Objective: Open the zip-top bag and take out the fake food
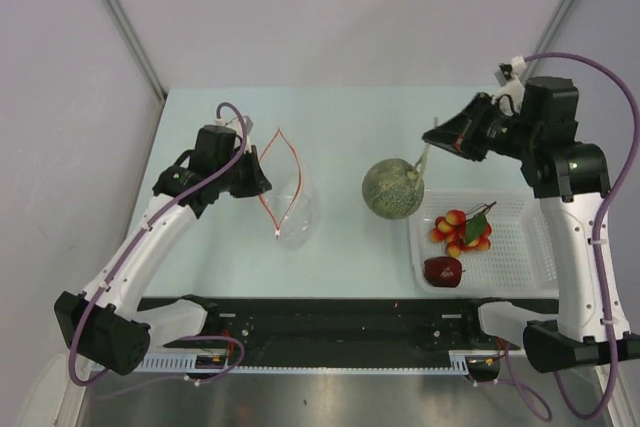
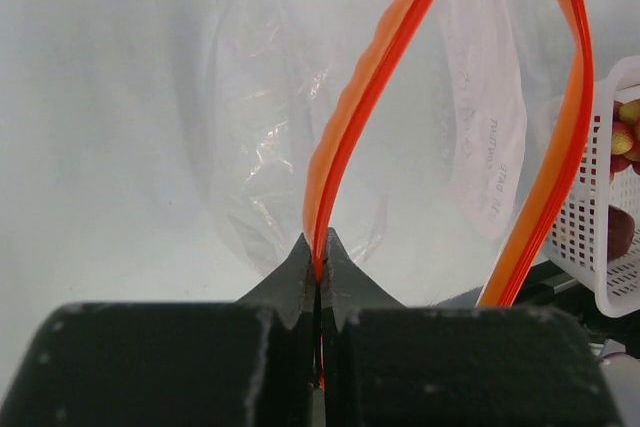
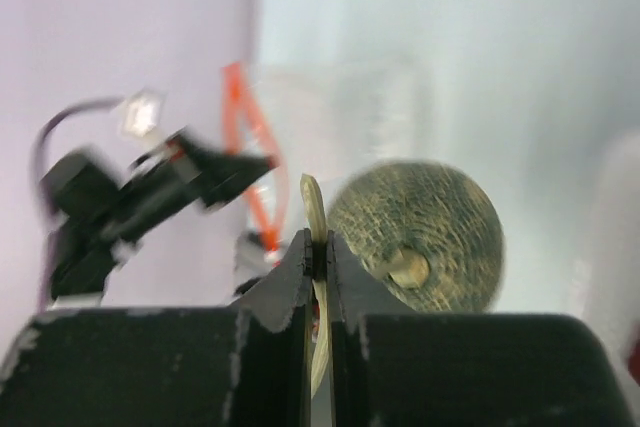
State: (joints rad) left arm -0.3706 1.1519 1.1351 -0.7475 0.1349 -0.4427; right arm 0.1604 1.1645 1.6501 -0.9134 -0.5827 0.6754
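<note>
The right gripper swings the fruit (image 1: 391,188) to the right in the top view and down next, where the basket is empty beyond the red-and-yellow cluster (image 1: 462,231).
The clear zip-top bag (image 1: 292,209) lies on the table with its red-orange zip strip (image 1: 283,162) spread wide open. My left gripper (image 1: 268,185) is shut on one side of that strip (image 2: 345,117), at the bag's mouth (image 2: 280,147). My right gripper (image 1: 435,137) is shut on the pale stem (image 3: 312,202) of a round pale-green netted fake fruit (image 1: 391,188), which hangs between the bag and the basket. The fruit (image 3: 420,227) hangs well clear of the table. A dark red apple (image 1: 443,270) and a red-and-yellow cluster (image 1: 462,231) lie in the basket.
A white mesh plastic basket (image 1: 520,247) stands at the front right, and its corner (image 2: 600,237) shows at the right of the left wrist view. Grey walls close the table at the back and left. The right wrist view is blurred and shows the left arm (image 3: 130,197).
</note>
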